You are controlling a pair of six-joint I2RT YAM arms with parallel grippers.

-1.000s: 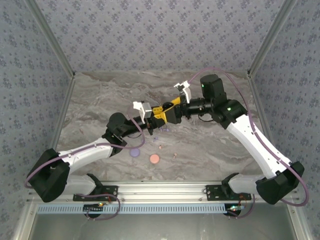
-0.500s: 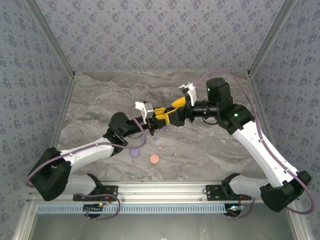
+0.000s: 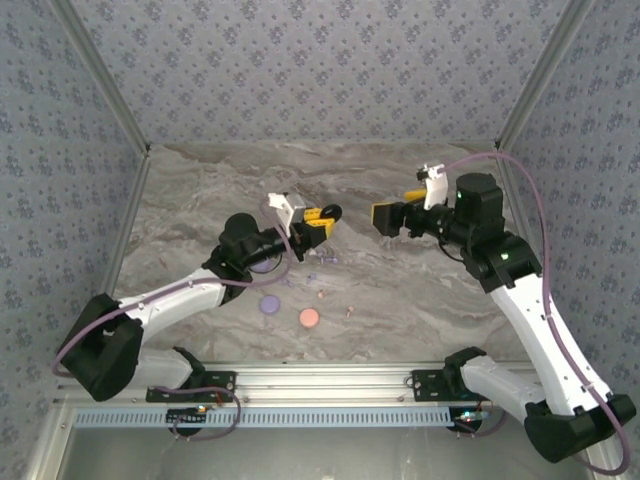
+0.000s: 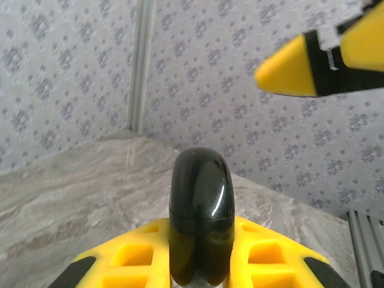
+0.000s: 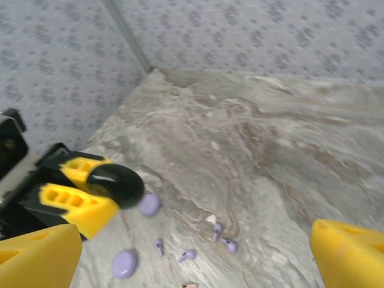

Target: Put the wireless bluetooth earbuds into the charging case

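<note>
The charging case (image 3: 329,211) should go on the bare marble beyond the earbuds next, since that spot is below. My left gripper should move down, tip its fingers downward and let go of it there.
My left gripper (image 3: 321,221) is shut on a glossy black charging case (image 3: 329,211), held above the table's middle. In the left wrist view the case (image 4: 200,210) stands between the yellow fingers (image 4: 120,258), a seam running across it. My right gripper (image 3: 397,208) hangs open to the right of the case, apart from it. From the right wrist the case (image 5: 117,183) is at the left, and lavender earbuds (image 5: 217,230) lie scattered on the marble below my open right gripper (image 5: 195,240). From above, the earbuds (image 3: 331,257) lie just in front of the case.
Two lavender discs (image 3: 262,265) (image 3: 269,304) and a pink disc (image 3: 309,318) lie near the left arm. Small pinkish bits (image 3: 322,295) (image 3: 348,311) lie beside them. Patterned walls enclose the marble table (image 3: 430,290) on three sides.
My right gripper has pulled back to the right, away from the case, and its jaws have spread a little wider. The left gripper still holds the case and has shifted slightly.
</note>
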